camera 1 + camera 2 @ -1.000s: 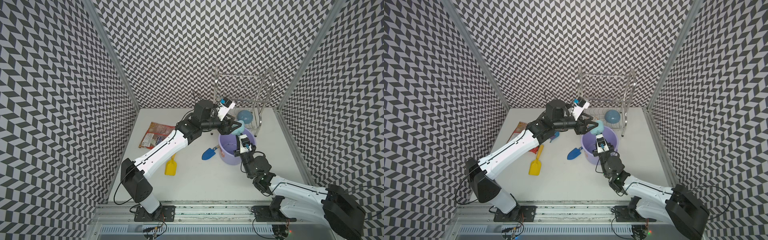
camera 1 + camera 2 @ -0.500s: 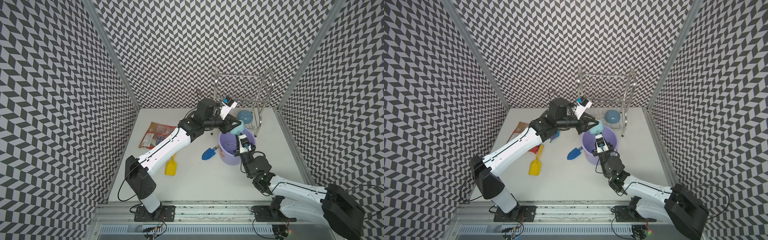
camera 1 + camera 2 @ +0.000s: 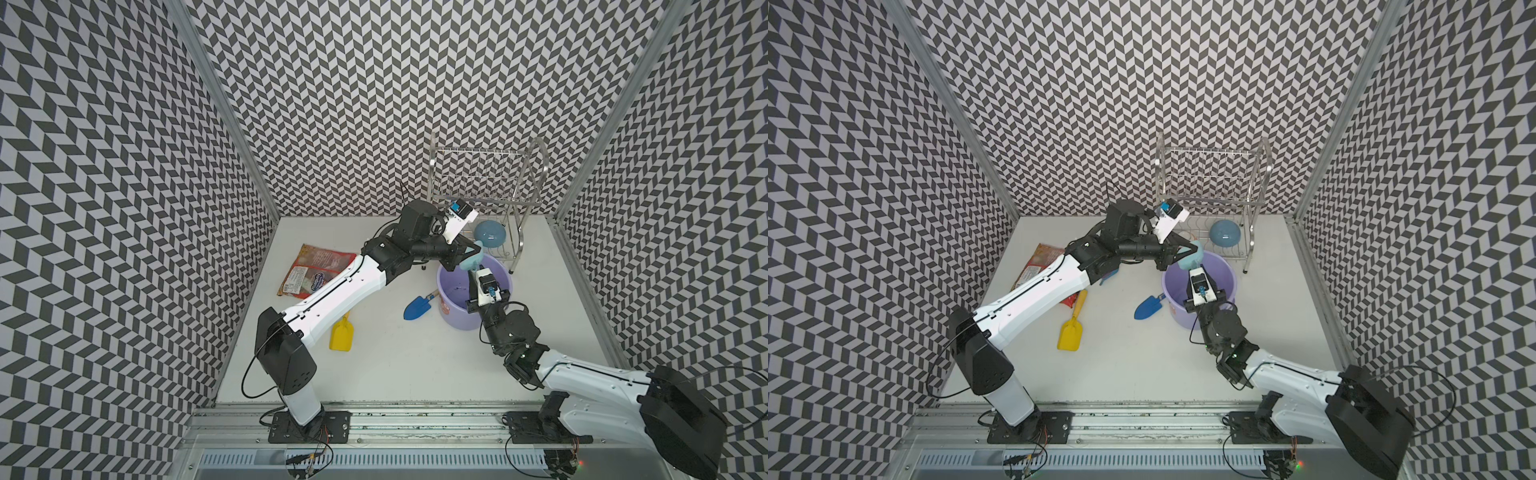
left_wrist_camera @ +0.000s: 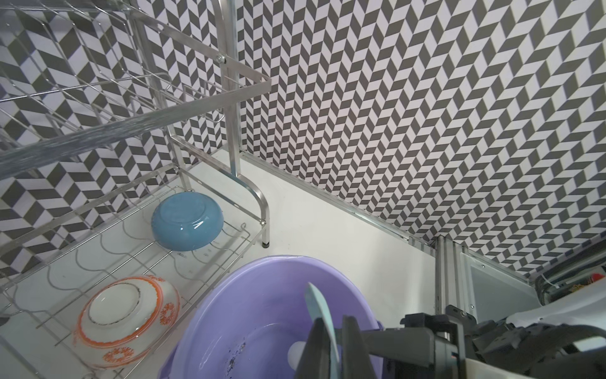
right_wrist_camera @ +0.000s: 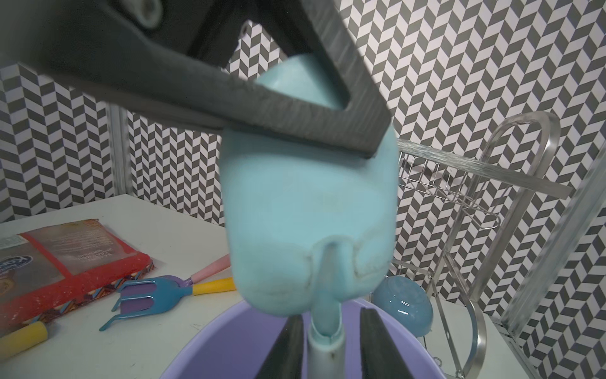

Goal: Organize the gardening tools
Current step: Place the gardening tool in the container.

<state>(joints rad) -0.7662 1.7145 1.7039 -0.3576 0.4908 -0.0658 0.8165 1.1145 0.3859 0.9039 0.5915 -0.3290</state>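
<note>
The left gripper lowers the shovel handle-first into the lavender bucket's opening (image 3: 456,281) (image 4: 265,312) below next and releases the shovel's blade, since the shovel's handle already points down.
The pale blue shovel (image 3: 471,261) hangs blade-up over the lavender bucket (image 3: 457,328), its handle pointing down into it. My left gripper (image 3: 468,255) is shut on the blade (image 4: 319,308). My right gripper (image 5: 329,315) stands open on either side of the handle, with a gap on one side. The yellow spade (image 3: 342,334) and dark blue trowel (image 3: 414,308) lie on the table left of the bucket. The blue rake (image 5: 157,292) and the purple fork (image 5: 210,270) lie together by the packet, mostly hidden under my left arm in both top views.
A red snack packet (image 3: 316,270) lies at the back left. Right behind the bucket stands a wire dish rack (image 3: 482,183), holding an upturned blue bowl (image 4: 187,226) and an orange-patterned white bowl (image 4: 128,318). Patterned walls close in three sides.
My left gripper has closed onto the shovel's blade. My right gripper, shut on the handle before, has opened. Both arms stay over the bucket.
</note>
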